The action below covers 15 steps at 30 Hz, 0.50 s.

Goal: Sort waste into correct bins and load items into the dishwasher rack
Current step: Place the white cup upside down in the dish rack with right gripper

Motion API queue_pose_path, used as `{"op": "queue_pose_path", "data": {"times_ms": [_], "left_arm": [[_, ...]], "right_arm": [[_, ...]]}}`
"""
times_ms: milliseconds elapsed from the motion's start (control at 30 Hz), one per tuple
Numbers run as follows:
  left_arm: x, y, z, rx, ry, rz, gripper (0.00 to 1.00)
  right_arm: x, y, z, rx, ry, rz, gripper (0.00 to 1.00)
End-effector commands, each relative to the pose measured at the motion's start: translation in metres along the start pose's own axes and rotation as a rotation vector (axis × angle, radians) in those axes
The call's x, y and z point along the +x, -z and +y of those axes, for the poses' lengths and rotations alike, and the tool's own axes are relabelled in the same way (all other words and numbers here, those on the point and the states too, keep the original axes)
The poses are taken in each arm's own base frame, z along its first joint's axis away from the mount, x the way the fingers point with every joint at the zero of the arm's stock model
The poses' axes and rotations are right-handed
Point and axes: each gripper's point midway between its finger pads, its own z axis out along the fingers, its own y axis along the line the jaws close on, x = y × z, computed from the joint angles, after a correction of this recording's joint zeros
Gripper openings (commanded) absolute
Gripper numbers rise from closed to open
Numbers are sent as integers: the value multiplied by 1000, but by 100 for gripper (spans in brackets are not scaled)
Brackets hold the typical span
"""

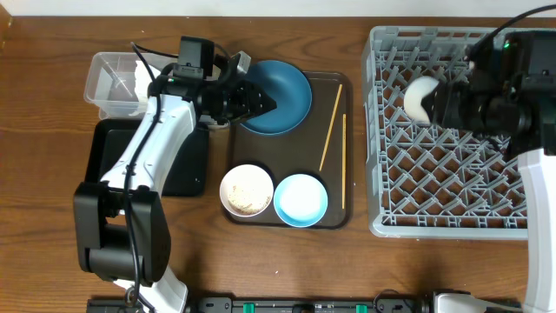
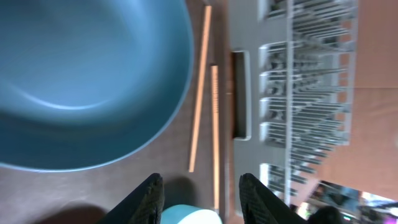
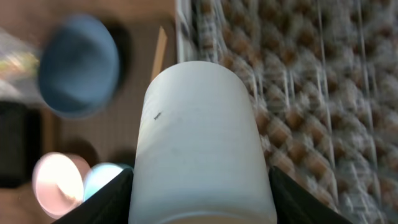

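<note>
The robot's right gripper should next move back and down to the rack's near slots beside the serving tray and release the white cup (image 1: 422, 97), because those slots are empty.
My left gripper (image 1: 265, 102) is open and empty, low over the near-left edge of the dark blue dish (image 1: 280, 96); in the left wrist view the gripper (image 2: 202, 199) has the dish (image 2: 87, 81) ahead of it. My right gripper (image 1: 434, 100) is shut on the small white cup (image 1: 422, 97), held over the grey dishwasher rack (image 1: 434, 217); the cup (image 3: 202, 143) fills the right wrist view. The white bowl (image 1: 246, 189), the light blue bowl (image 1: 301, 200) and two chopsticks (image 1: 331, 129) lie on the brown serving tray. The snack wrapper is out of view.
The clear tub (image 1: 102, 76) at the far left holds something white and crumpled (image 1: 130, 87). The black tray (image 1: 187, 165) lies just in front of it, partly under my left arm. The brown serving tray (image 1: 343, 217) sits between the bins and the rack.
</note>
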Motion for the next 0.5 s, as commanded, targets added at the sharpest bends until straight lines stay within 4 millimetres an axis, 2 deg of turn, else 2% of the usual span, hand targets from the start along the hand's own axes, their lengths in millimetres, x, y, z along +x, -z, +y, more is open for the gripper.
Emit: {"op": "queue_pose_path", "data": {"times_ms": [0, 100, 200, 467], "left_arm": [[-6, 5, -2, -70, -99, -34, 42], [-3, 2, -4, -75, -143, -25, 42], [-4, 2, 0, -120, -152, -37, 42], [-7, 17, 10, -227, -168, -76, 42]], "right_arm": [[18, -8, -8, 83, -8, 96, 36], [47, -17, -10, 108, -10, 249, 36], [65, -25, -10, 126, -2, 358, 37], [70, -55, -21, 213, 25, 456, 39]]}}
